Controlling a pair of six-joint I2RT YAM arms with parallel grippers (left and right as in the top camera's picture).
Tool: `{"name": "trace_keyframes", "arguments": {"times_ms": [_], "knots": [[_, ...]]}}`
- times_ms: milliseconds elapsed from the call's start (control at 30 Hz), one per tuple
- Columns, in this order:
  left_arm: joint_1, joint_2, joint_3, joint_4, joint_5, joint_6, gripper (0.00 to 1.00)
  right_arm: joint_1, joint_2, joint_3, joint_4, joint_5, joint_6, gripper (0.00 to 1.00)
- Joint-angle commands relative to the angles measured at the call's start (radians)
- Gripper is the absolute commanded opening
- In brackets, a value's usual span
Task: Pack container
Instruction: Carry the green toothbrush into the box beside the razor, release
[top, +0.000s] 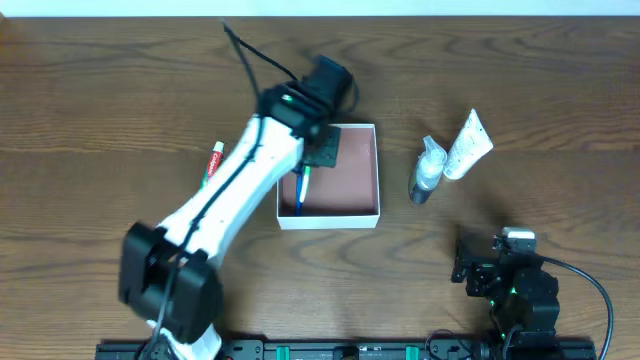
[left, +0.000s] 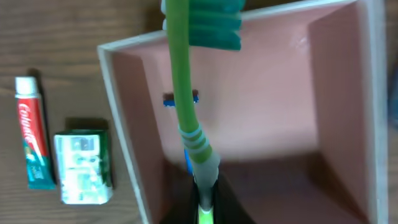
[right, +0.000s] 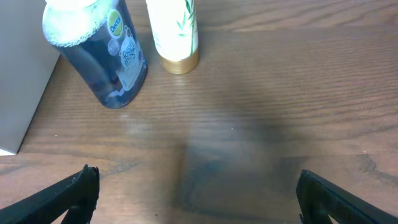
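The green toothbrush (top: 302, 188) still hangs high above, so my left gripper will move down into the container (top: 357, 178) and bring it close to the container's bottom next to the blue thing.
The container (top: 357, 178) is a square white-walled box with a pinkish inside, at the table's middle. My left gripper (top: 322, 150) hangs over its left part, shut on a green toothbrush (top: 302, 188). In the left wrist view the jaws (left: 205, 208) pinch the toothbrush's handle (left: 185, 93), and its teal bristles point away over the container's floor (left: 267, 106). A blue thing (left: 180, 98) shows behind the handle inside the box; I cannot tell what it is. My right gripper (top: 478, 266) is open and empty above bare table at the front right; it also shows in the right wrist view (right: 199, 199).
A Colgate toothpaste tube (left: 34, 134) and a green-and-white soap box (left: 84, 160) lie left of the container. A clear blue bottle (right: 102, 50) and a white tube with a gold cap (right: 176, 34) lie right of it, ahead of my right gripper.
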Motion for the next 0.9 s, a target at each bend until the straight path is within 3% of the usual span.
{"name": "trace_keyframes", "arguments": {"times_ms": [0, 567, 633, 733, 867], "knots": [[-0.007, 0.045, -0.039, 0.036, -0.06, -0.043, 0.06, 0.0, -0.003, -0.002, -0.004, 0.0, 0.0, 0.99], [-0.008, 0.073, -0.261, 0.185, -0.052, -0.072, 0.08, 0.0, -0.003, -0.002, -0.004, 0.0, 0.0, 0.99], [-0.008, 0.074, -0.27, 0.185, -0.052, -0.072, 0.15, 0.0, -0.003, -0.002, -0.004, 0.0, 0.0, 0.99], [-0.008, 0.073, -0.27, 0.189, -0.051, -0.072, 0.39, 0.0, -0.003, -0.002, -0.004, 0.0, 0.0, 0.99], [-0.008, 0.069, -0.248, 0.18, -0.051, -0.068, 0.41, 0.0, -0.003, -0.002, -0.004, 0.0, 0.0, 0.99]]}}
